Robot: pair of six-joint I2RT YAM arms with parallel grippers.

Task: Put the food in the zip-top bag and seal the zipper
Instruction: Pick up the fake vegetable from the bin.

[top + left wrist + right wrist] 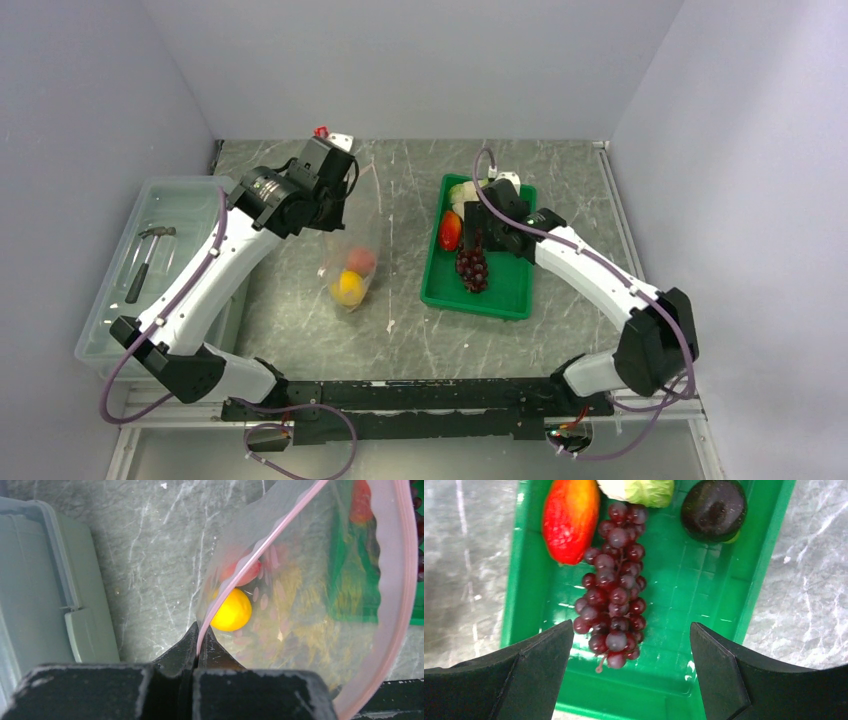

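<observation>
My right gripper needs to move away from my base next. It should then go down past the grape bunch onto the dark round fruit (714,510).
The clear zip-top bag (343,272) hangs over the table left of centre, with an orange-yellow fruit (348,287) and a pink piece (362,261) inside. My left gripper (333,218) is shut on the bag's pink zipper (260,550) at the mouth's edge; the mouth gapes open. The left wrist view shows the yellow fruit (231,611) down in the bag (310,605). My right gripper (631,630) stands open above the green tray (704,580), straddling the lower end of the grape bunch (614,595). A red piece (569,520), a leafy vegetable (639,489) and a dark round fruit (714,507) lie beyond.
A large translucent bin (170,192) stands at the far left with a hammer (145,262) in it. The green tray (505,285) sits right of centre. Grey walls close the table on three sides.
</observation>
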